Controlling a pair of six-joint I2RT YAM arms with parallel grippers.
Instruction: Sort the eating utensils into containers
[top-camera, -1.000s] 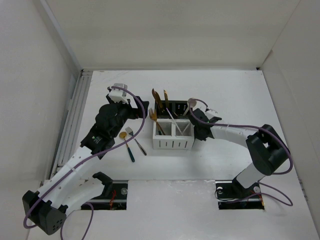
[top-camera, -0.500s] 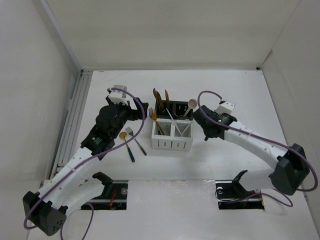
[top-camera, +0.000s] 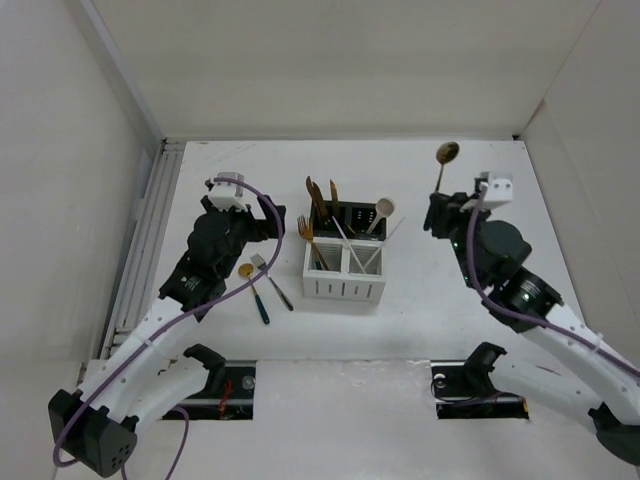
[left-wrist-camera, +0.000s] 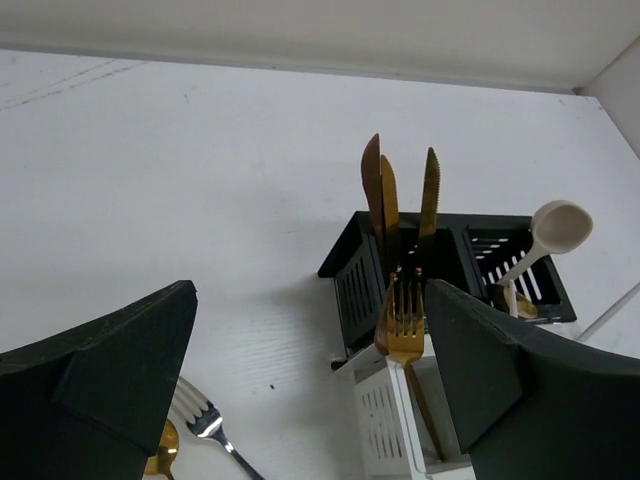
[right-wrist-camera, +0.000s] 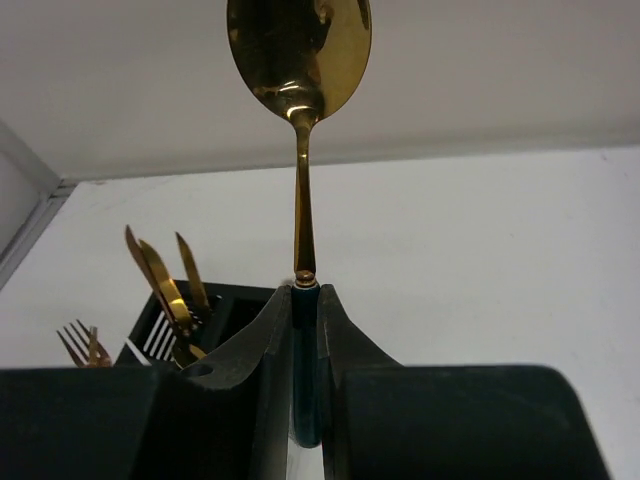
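Note:
My right gripper has the utensil's handle and must next go left in the top view, lower and release it in the black bin already holding the cream spoon.
The containers stand mid-table: two black bins behind, two white slotted bins in front. Gold knives, a gold fork, chopsticks and a cream spoon stand in them. A gold spoon with a teal handle and a silver fork lie on the table left of the bins. My right gripper is shut on a gold spoon by its teal handle, held upright to the right of the bins. My left gripper is open and empty, above the table left of the bins.
White walls close in the table at the back and both sides. A grooved rail runs along the left edge. Purple cables trail along both arms.
My right gripper has lifted away from the bins, up and to the right, carrying the gold spoon upright. My left arm has barely shifted.

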